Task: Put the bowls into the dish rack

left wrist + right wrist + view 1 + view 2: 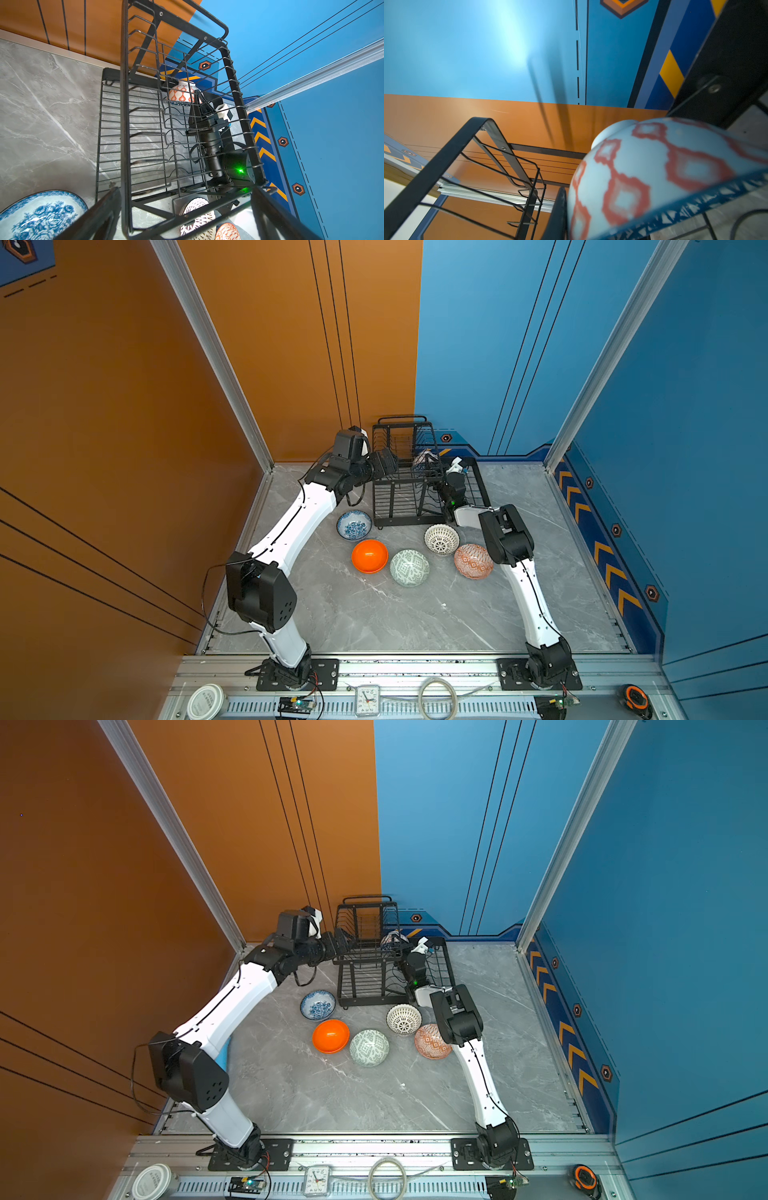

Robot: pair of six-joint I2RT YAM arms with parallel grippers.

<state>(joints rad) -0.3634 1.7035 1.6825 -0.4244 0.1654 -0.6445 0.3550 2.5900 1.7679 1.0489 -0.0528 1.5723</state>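
I will next lower my right gripper toward the low tray's wires and release the tilted white bowl's rim there.
The black wire dish rack (399, 493) (365, 973) stands at the back of the table. My right gripper (432, 466) (571, 218) reaches into its low right-hand tray, shut on the rim of a white bowl with orange diamonds and a blue rim band (182, 92) (654, 176), tilted on its side. My left gripper (388, 462) (187, 218) is open, its fingers either side of the raised shelf's left end. On the table lie a blue floral bowl (354, 525), an orange bowl (370, 556), a pale green bowl (409, 567), a white lattice bowl (441, 539) and an orange-white diamond bowl (473, 561).
Orange and blue walls close in the table on three sides. On the front rail lie a white lid (205, 701), a small clock (367, 699), a coil of cable (437, 697) and a tape measure (636, 697). A light-blue object (225, 1052) peeks from behind the left arm.
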